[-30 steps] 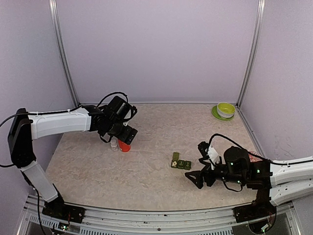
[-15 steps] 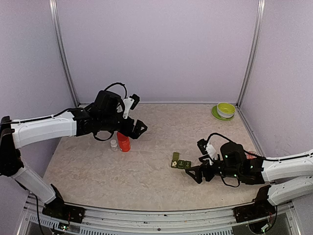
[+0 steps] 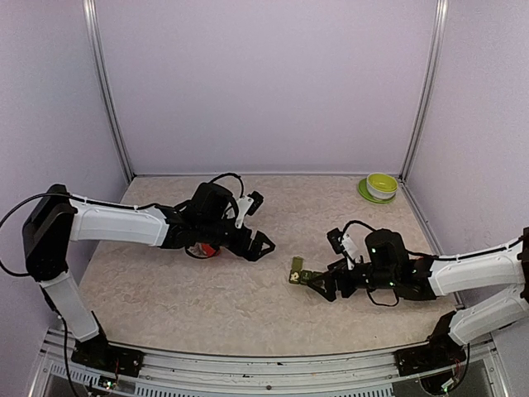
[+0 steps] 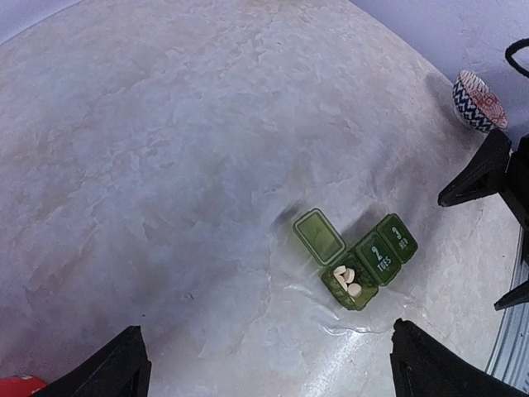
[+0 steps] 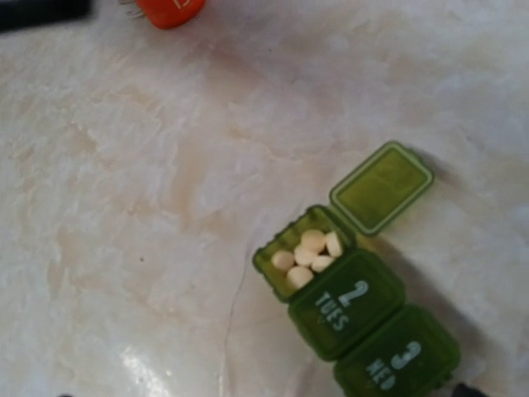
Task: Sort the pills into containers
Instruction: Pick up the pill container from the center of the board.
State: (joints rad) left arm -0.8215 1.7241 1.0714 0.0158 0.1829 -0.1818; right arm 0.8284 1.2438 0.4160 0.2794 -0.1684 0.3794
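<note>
My right gripper lowers over the closed WED box (image 3: 316, 276) (image 5: 398, 354) at the other end of the strip of boxes next and closes, because the open first box holds loose pills.
The containers (image 5: 357, 308), a strip of three dark-green boxes, lie on the table. The first box stands open with its lid (image 5: 382, 188) flipped back and several white pills (image 5: 306, 252) inside. The boxes marked 2 TUES and 3 WED are closed. In the top view the strip (image 3: 297, 270) lies right of centre. My right gripper (image 3: 318, 284) hovers open just beside it, empty. My left gripper (image 3: 258, 240) is open and empty, left of the strip; its view shows the containers (image 4: 364, 265) ahead between the spread fingers (image 4: 107, 372).
The red-orange bottle (image 5: 169, 10) stands left of centre, mostly hidden behind my left arm in the top view (image 3: 201, 248). A green bowl on a plate (image 3: 380, 184) sits at the back right corner. A small patterned bowl (image 4: 479, 88) is near the right arm.
My left gripper has left the red bottle and swung right towards the containers. My right gripper has moved down and left, close over the strip.
</note>
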